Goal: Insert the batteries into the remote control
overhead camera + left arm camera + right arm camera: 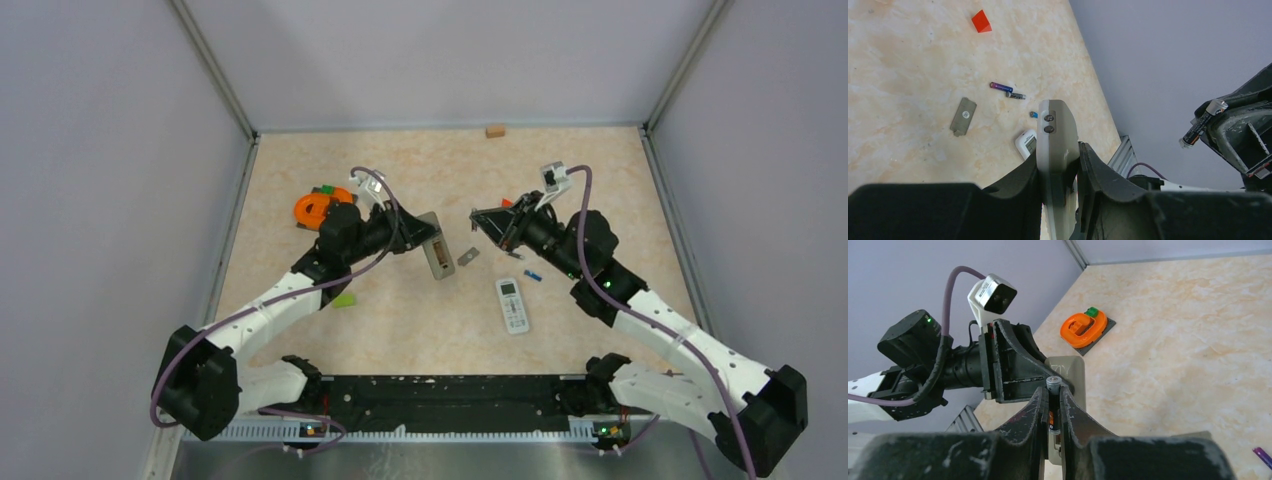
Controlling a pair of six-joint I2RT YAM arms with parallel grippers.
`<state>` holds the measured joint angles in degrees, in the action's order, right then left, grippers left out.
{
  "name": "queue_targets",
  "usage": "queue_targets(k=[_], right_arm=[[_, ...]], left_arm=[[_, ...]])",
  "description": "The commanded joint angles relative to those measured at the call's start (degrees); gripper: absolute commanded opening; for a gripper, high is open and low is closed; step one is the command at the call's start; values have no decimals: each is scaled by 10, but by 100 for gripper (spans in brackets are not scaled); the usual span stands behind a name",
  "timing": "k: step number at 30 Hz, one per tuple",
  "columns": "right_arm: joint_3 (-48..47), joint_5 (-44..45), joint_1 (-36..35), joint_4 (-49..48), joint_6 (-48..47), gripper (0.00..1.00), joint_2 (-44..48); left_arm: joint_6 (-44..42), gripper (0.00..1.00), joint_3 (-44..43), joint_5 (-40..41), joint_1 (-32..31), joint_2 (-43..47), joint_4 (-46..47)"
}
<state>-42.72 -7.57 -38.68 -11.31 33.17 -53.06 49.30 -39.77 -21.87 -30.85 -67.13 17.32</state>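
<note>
The dark battery will go across into the grey remote's open compartment, to the left of my right gripper in the top view. My right gripper will carry it there next and release it.
My left gripper (420,243) is shut on a grey remote control (437,256) and holds it above the table; the remote also shows in the left wrist view (1055,130). My right gripper (480,218) is shut on a dark battery (1053,407), upright between its fingers, just right of the remote (1071,371) and apart from it. That battery also shows in the left wrist view (1203,125). A purple-blue battery (1000,87), a dark battery (1015,95) and a small blue battery (533,274) lie on the table. A grey battery cover (468,257) lies near them.
A white remote (512,305) lies at centre front. An orange ring on a dark base (320,207) sits at the left, a green wedge (344,299) below it. A red wedge (981,21) is near my right gripper. A small wooden block (495,130) lies at the back wall.
</note>
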Motion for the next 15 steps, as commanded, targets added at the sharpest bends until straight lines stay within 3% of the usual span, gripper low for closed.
queue_targets(k=[1,15], right_arm=[[13,20,-16,-73,10,7,13],[1,-3,-35,-102,12,8,-47]], left_arm=[[27,0,-22,-11,1,2,56],[34,0,12,1,1,1,132]])
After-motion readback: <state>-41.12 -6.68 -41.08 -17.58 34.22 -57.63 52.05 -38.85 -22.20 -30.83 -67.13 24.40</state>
